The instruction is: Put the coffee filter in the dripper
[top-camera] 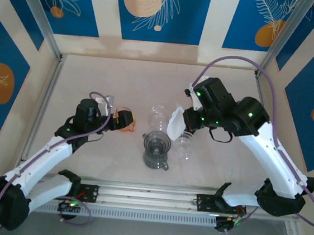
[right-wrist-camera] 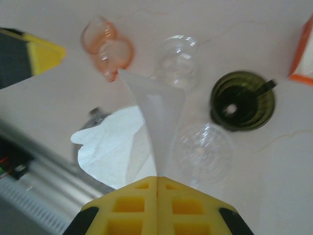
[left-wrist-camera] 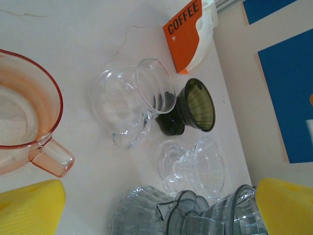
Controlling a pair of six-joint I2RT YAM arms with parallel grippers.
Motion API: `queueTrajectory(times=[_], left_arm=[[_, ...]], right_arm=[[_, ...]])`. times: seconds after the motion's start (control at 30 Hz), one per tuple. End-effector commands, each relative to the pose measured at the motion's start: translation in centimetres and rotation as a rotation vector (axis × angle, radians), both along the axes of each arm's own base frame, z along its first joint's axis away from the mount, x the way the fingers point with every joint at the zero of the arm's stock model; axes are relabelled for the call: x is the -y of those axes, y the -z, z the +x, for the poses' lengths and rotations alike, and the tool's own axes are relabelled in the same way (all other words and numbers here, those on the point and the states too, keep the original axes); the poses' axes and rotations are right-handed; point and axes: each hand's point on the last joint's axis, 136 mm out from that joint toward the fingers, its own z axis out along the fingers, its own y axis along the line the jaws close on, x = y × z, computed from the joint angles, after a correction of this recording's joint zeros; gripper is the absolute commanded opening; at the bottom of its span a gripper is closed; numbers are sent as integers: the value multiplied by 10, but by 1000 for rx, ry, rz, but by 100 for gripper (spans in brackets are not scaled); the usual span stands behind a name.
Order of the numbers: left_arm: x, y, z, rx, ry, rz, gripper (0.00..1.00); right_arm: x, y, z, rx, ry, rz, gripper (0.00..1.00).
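The paper still hangs in the air short of the grey dripper's opening (top-camera: 157, 143), so the robot's right gripper needs to move toward it next, lower, and release the paper's upper edge.
My right gripper (right-wrist-camera: 157, 180) is shut on the rim of a white paper coffee filter (right-wrist-camera: 157, 105), which hangs in the air (top-camera: 174, 123). Under its wide part stands a grey dripper (top-camera: 156, 147) on a glass base; its rim (right-wrist-camera: 93, 114) peeks out beside the paper. A clear dripper (right-wrist-camera: 203, 152) lies just right of it. My right gripper (top-camera: 185, 120) hovers above both. My left gripper (left-wrist-camera: 161, 198) is open and holds nothing, with the grey dripper (left-wrist-camera: 210, 215) low between its yellow fingers (left-wrist-camera: 32, 210).
A pink jug (left-wrist-camera: 19, 112) sits by the left gripper (top-camera: 118, 116). A clear glass server (left-wrist-camera: 132, 98), a dark green dripper (left-wrist-camera: 193, 107) and an orange coffee packet (left-wrist-camera: 188, 34) lie further back. Metal rails run along the table's near edge (top-camera: 149, 194).
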Motion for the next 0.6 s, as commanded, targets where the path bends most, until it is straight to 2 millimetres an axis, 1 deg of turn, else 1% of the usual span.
queueTrajectory(times=[0.0, 0.1, 0.23, 0.3, 0.4, 0.5, 0.57], left_arm=[[3, -11, -5, 34, 29, 6, 100], [5, -15, -4, 42, 35, 1, 100], [5, -18, -6, 53, 41, -5, 100], [5, -20, -6, 57, 43, -9, 100], [7, -23, -8, 68, 54, -21, 100], [7, -27, -10, 77, 60, -28, 100], [8, -29, -11, 86, 66, -35, 100]], right_arm=[[0, 17, -48, -281, -28, -23, 0], [-12, 24, -64, -416, -46, -23, 0], [-31, 32, -68, -519, -62, 3, 0], [-40, 35, -63, -550, -58, 23, 0], [-44, 41, -51, -591, -18, 58, 0], [-41, 49, -40, -637, 36, 87, 0], [-39, 57, -36, -657, 48, 70, 0]])
